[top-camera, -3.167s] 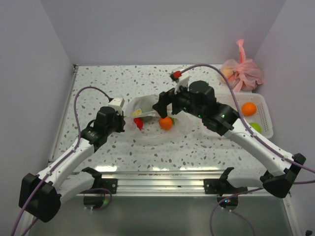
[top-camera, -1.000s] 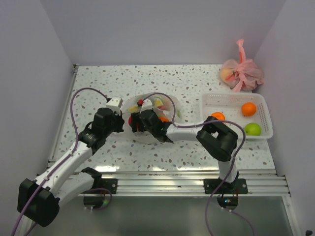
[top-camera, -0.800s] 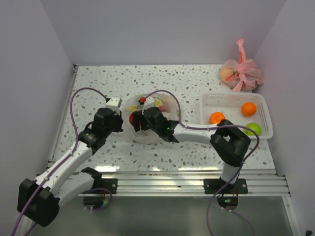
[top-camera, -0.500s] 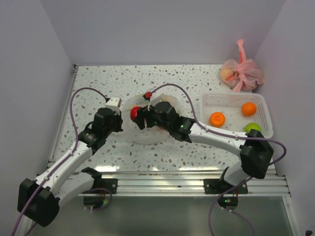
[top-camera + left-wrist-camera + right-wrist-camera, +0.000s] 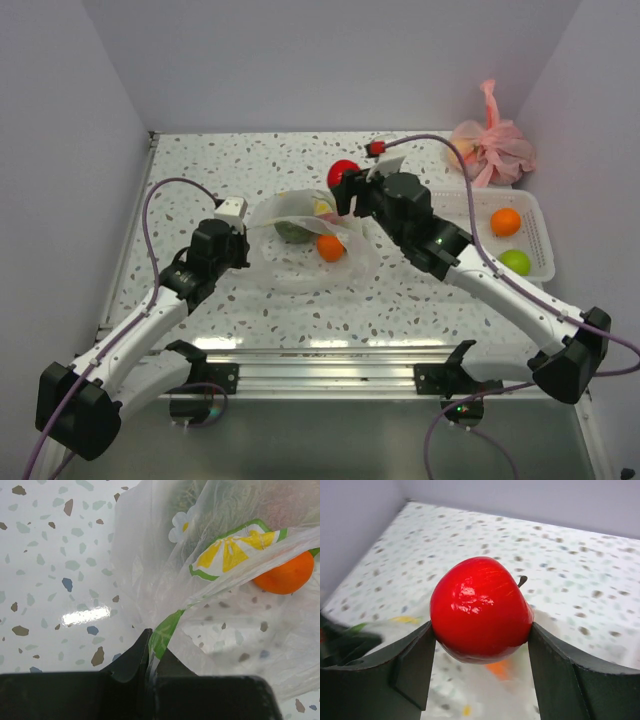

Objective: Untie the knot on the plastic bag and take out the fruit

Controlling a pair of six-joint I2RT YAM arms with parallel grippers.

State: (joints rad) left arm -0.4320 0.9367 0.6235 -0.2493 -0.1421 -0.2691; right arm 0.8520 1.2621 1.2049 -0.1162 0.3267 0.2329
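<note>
The apple (image 5: 342, 172) is already hanging clear of the bag, so my right gripper will next move across to the white basket and go down inside it beside the orange.
The clear plastic bag (image 5: 300, 250) lies open at the table's middle; no knot shows. Inside it are an orange fruit (image 5: 330, 248) and a dull green lumpy fruit (image 5: 293, 231). My left gripper (image 5: 247, 243) is shut on the bag's left edge; in the left wrist view the jaws (image 5: 152, 655) pinch green-printed plastic (image 5: 200, 565), with the orange (image 5: 285, 575) beyond. My right gripper (image 5: 345, 180) is shut on a red apple (image 5: 342, 172), held in the air above the bag's far right side. The right wrist view shows the apple (image 5: 480, 607) between the fingers (image 5: 412, 662).
A white basket (image 5: 535, 270) at the right holds an orange (image 5: 506, 221) and a green fruit (image 5: 515, 262). A pink tied bag (image 5: 490, 148) with fruit sits at the back right corner. Walls close the table on three sides.
My right gripper took the red apple out of the bag, lifted it and swung it back and right. An orange now lies in the bag where the arm was. The left arm held still.
</note>
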